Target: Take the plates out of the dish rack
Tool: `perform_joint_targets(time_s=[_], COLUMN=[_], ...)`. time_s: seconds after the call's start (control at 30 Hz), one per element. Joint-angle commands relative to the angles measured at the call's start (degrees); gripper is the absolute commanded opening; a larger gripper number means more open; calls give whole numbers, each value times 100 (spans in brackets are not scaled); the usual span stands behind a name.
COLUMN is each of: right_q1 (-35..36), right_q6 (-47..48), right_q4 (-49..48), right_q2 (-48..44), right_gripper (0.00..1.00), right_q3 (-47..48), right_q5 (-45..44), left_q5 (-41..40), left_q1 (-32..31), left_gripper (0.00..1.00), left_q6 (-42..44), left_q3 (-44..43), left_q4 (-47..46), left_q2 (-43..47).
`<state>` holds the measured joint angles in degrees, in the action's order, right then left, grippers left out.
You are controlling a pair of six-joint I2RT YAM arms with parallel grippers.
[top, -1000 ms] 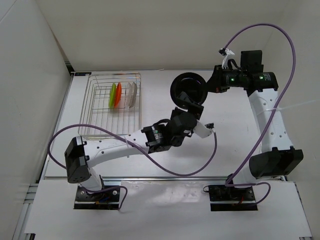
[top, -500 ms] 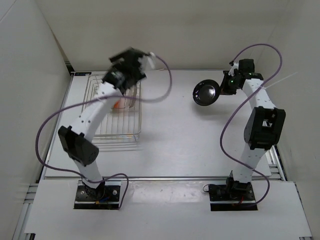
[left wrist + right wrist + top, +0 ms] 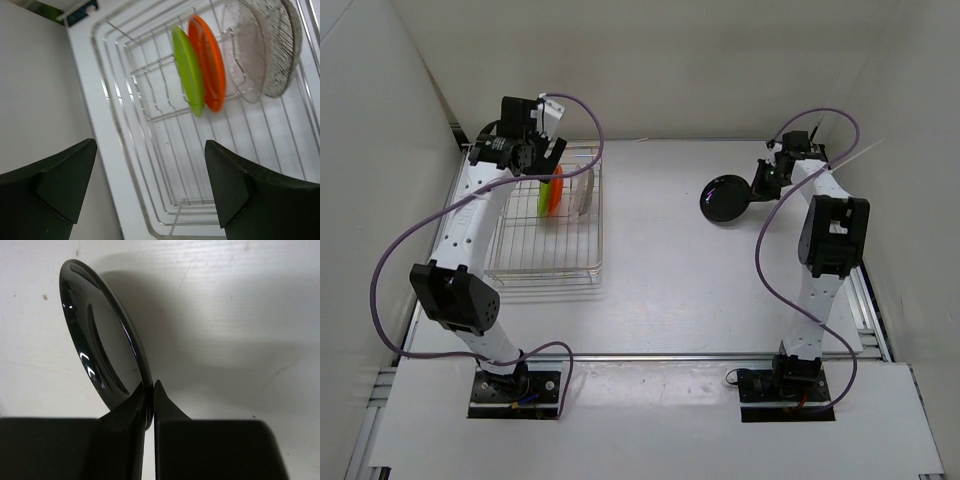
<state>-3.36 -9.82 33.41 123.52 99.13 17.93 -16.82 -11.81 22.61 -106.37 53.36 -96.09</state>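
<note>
The lime green plate's upper rim (image 3: pixel 544 193) (image 3: pixel 198 80) stands below, so next my left gripper needs to lower and turn the open fingers astride it, where empty slots in the dish rack leave finger room.
The silver wire dish rack (image 3: pixel 520 255) stands at the back left of the table. In it a lime green plate (image 3: pixel 546 192), an orange plate (image 3: pixel 557 190) and two clear plates (image 3: pixel 582 190) stand on edge. They also show in the left wrist view: green (image 3: pixel 188 70), orange (image 3: pixel 209 62), clear (image 3: pixel 247 50). My left gripper (image 3: pixel 542 152) is open and empty above the rack's back edge. My right gripper (image 3: pixel 760 182) is shut on the rim of the glossy black plate (image 3: pixel 725 199), held low over the table at the right; the pinch shows in the right wrist view (image 3: pixel 107 340).
White walls close in the table at the left and back. The table's surface (image 3: pixel 660 270) is white. Purple cables loop from both arms. The rack's near half holds no plates.
My left arm has swung from the table's middle to above the rack. My right gripper has carried the black plate rightward and lowered it close to the table.
</note>
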Motion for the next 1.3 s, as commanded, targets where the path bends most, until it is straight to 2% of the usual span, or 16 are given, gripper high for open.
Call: perform_joint_targets(time_s=[0.0, 0.17, 0.27, 0.33, 0.4, 0.43, 0.47, 0.63, 0.7, 0.8, 1.07, 1.27], right_q1=[10, 10, 10, 10, 10, 10, -42, -174, -227, -280, -175, -174], right_q6=[340, 411, 464, 595, 596, 665, 666, 868, 921, 1043, 1352, 1509], right_q4=[261, 395, 395, 395, 569, 570, 657, 869, 869, 1176, 1458, 1458], right_q2=[452, 664, 717, 717, 656, 560, 480, -556, -1081, -1671, -3139, -3405], right_gripper=[5, 17, 32, 38, 47, 52, 62, 82, 95, 96, 97, 100], right_q3=[666, 739, 686, 634, 695, 695, 695, 608, 484, 344, -376, -447], right_q5=[-474, -607, -773, -844, -897, -836, -835, -695, -817, -818, -730, -791], left_q5=[802, 1110, 1234, 1391, 1540, 1689, 1752, 2471, 2901, 3341, 3518, 3352], left_q1=[144, 354, 521, 592, 672, 767, 855, 1172, 1330, 1471, 1524, 1471], left_gripper=[100, 100, 100, 100, 100, 100, 100, 100, 100, 99, 96, 95], left_q6=[-521, -644, -697, -810, -881, -942, -943, -1136, -1294, -1461, -1645, -1979], left_q3=[256, 871, 1319, 1443, 1496, 1583, 1645, 1777, 1672, 1427, 882, 389], left_q4=[-54, -361, -634, -634, -696, -791, -862, -1170, -1170, -1170, -1416, -1469], left_q2=[389, 714, 838, 838, 891, 943, 943, 1093, 945, 620, -251, -998])
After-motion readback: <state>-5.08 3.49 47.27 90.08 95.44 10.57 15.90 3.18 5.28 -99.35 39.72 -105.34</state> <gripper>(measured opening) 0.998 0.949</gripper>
